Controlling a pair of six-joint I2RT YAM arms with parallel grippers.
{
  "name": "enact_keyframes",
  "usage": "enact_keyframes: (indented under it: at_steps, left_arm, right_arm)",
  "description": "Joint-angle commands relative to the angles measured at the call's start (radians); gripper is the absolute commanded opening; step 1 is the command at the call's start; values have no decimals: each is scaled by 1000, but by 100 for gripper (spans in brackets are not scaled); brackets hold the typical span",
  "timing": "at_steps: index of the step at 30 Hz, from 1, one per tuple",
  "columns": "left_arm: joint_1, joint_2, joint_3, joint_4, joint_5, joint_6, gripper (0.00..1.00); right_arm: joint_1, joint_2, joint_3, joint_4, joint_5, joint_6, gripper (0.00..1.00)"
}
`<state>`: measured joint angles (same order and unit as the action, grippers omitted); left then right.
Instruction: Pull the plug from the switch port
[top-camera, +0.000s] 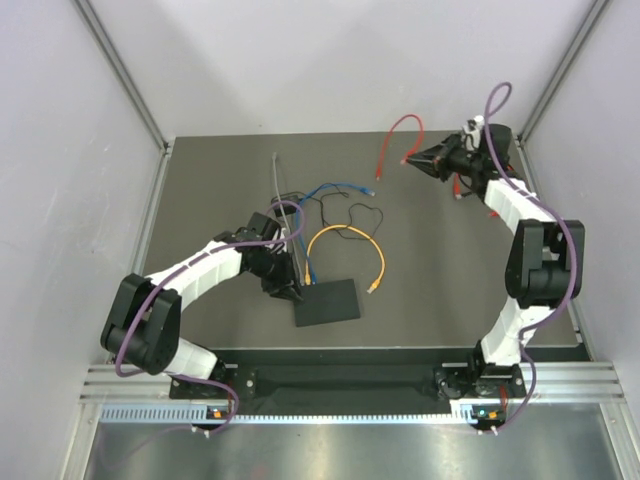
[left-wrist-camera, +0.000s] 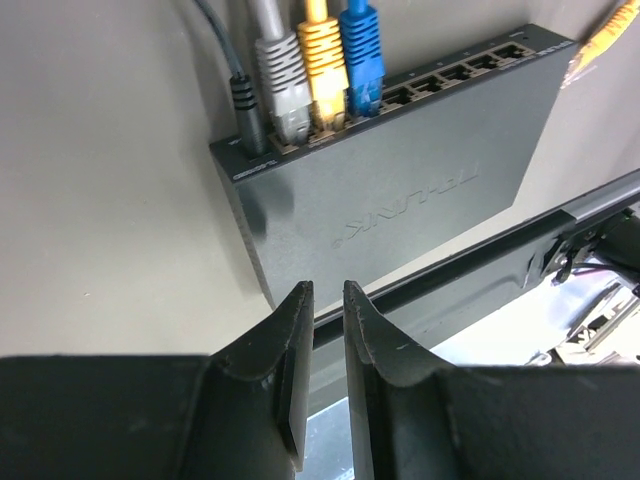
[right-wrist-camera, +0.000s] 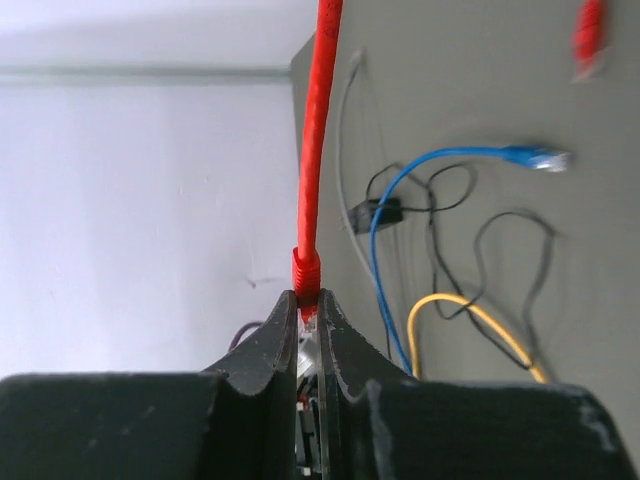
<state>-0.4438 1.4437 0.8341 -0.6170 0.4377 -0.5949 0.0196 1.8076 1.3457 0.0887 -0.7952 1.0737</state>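
My right gripper moves to the right in the top view, back and down beside the other red plugs next. They lie at the table's side, clear of the switch (top-camera: 328, 301).
The switch (top-camera: 328, 301) is a flat black box lying near the table's front; in the left wrist view (left-wrist-camera: 400, 180) its socket row faces away from the arms. A grey plug (left-wrist-camera: 283, 85), a yellow plug (left-wrist-camera: 322, 60) and a blue plug (left-wrist-camera: 360, 50) sit in its left ports, next to a black power jack (left-wrist-camera: 248, 110). My left gripper (top-camera: 291, 290) (left-wrist-camera: 327, 287) hovers at the switch's near left edge, jaws almost together and empty. My right gripper (top-camera: 410, 160) (right-wrist-camera: 308, 297) is at the far right, shut on the red plug (right-wrist-camera: 306, 272) of a red cable (top-camera: 395, 135), away from the switch.
A yellow cable (top-camera: 350, 240) loops behind the switch, its free end (top-camera: 373, 287) to the switch's right. A blue cable (top-camera: 340, 186), a thin black wire (top-camera: 365, 212) and a grey cable (top-camera: 277, 175) lie further back. White walls stand on both sides and behind.
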Motion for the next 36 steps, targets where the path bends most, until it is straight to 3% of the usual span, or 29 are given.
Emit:
enact_keyframes:
  at_steps: [1,7,14,26,32,36]
  left_arm:
    - [-4,-26,7,51,32,20,24]
    - [-3,-22,10,65,33,21,24]
    - [-3,-40,14,34,19,37,24]
    - [-3,-52,17,13,13,35,24]
    - [-4,-39,11,20,27,30,24]
    - [-4,-34,14,19,35,27,24]
  right_arm:
    - [-87,-77,-13,60,4,3,0]
    - [-271,-79,-80,-7,40,-43,0]
    - [-398,-60,-89,-127,82,-153,0]
    - [-518,-10,-141,-204,77,-225,0]
    - [-544,7,-122,-314,97,-343,0]
    - [-546,33,-82,-397,148,-443,5]
